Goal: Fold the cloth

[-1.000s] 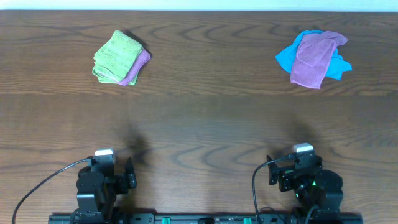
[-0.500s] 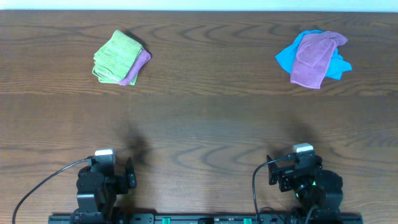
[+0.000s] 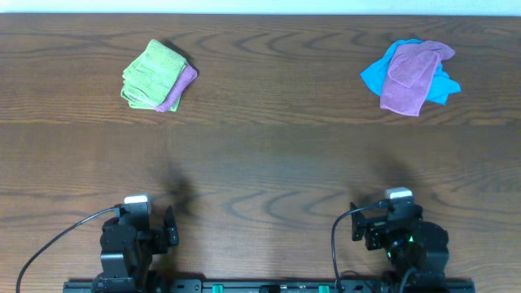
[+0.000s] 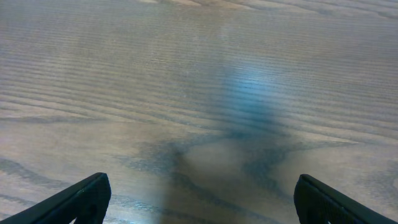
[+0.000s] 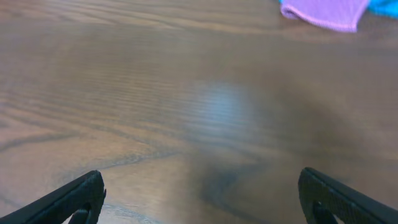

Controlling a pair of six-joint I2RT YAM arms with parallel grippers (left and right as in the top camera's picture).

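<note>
The purple cloth lies loose on the blue one. My right gripper must go far outward over it, then down to close on its folded-over flap [image 3: 401,76].
A loose purple cloth [image 3: 411,75] lies on a crumpled blue cloth [image 3: 374,75] at the far right of the table. Its near edge shows at the top of the right wrist view [image 5: 323,12]. A folded green cloth [image 3: 149,72] sits on a folded purple cloth [image 3: 181,88] at the far left. My left gripper [image 4: 199,199] is open and empty over bare wood at the near left edge [image 3: 138,236]. My right gripper [image 5: 202,196] is open and empty at the near right edge [image 3: 396,232]. Both are far from the cloths.
The wooden table [image 3: 260,163] spans the whole view. Black cables loop beside each arm base [image 3: 49,244] at the front edge. A white strip runs along the table's far edge [image 3: 260,6].
</note>
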